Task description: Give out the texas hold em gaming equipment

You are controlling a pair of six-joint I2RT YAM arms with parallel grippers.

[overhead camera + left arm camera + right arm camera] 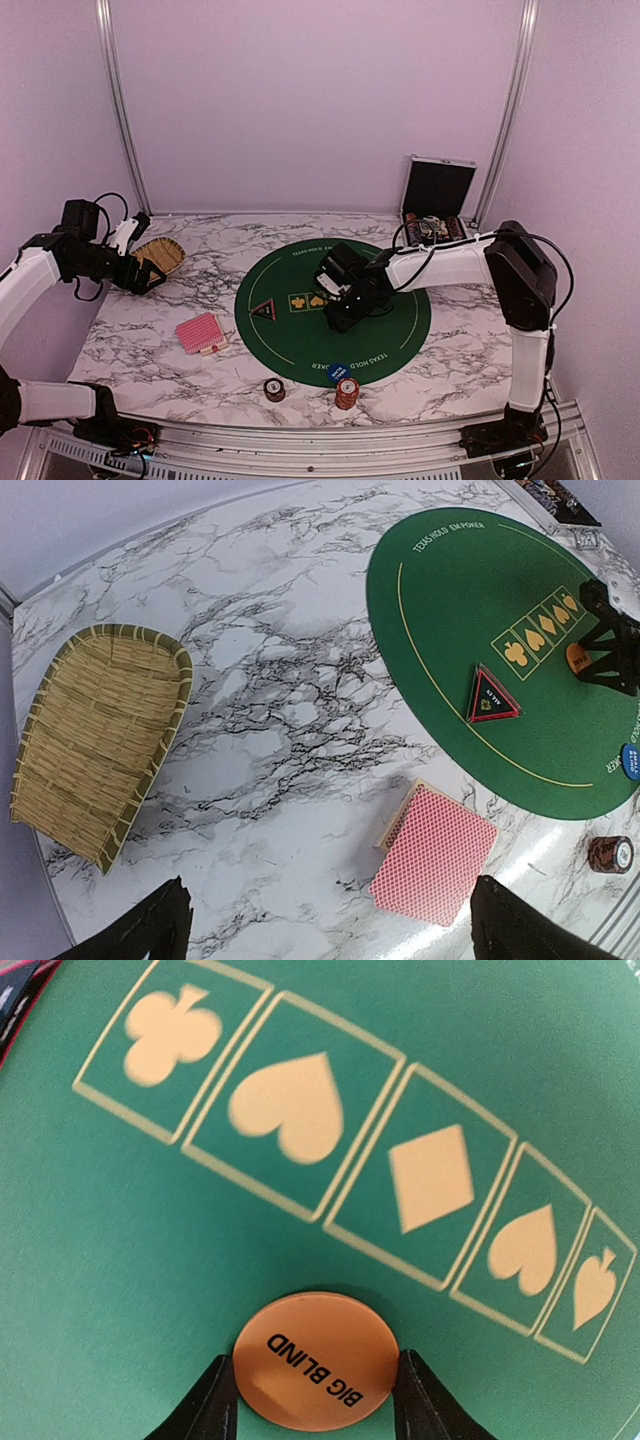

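Observation:
The orange disc (315,1345) goes outward past the suit symbols in my right gripper next. My right gripper then releases it on the green beyond them, because that part of the mat is empty.
My right gripper (314,1385) is shut on an orange round marker disc (315,1345) printed BIG BLIND, one finger touching each side. It is low over the green poker mat (392,338), just below the row of suit symbols (300,1110). From above, the right gripper (341,318) is at the mat's middle. A pink-red-backed deck of cards (201,333) lies on the marble left of the mat. My left gripper (330,885) hangs open above the table near that deck (435,852). A black triangular marker (263,309) lies on the mat's left side.
A blue disc (338,372) sits at the mat's near edge, with a red-striped chip stack (347,392) and a darker chip stack (274,389) beside it. The straw basket (160,253) lies at the far left. The open silver case (437,195) stands at the back right.

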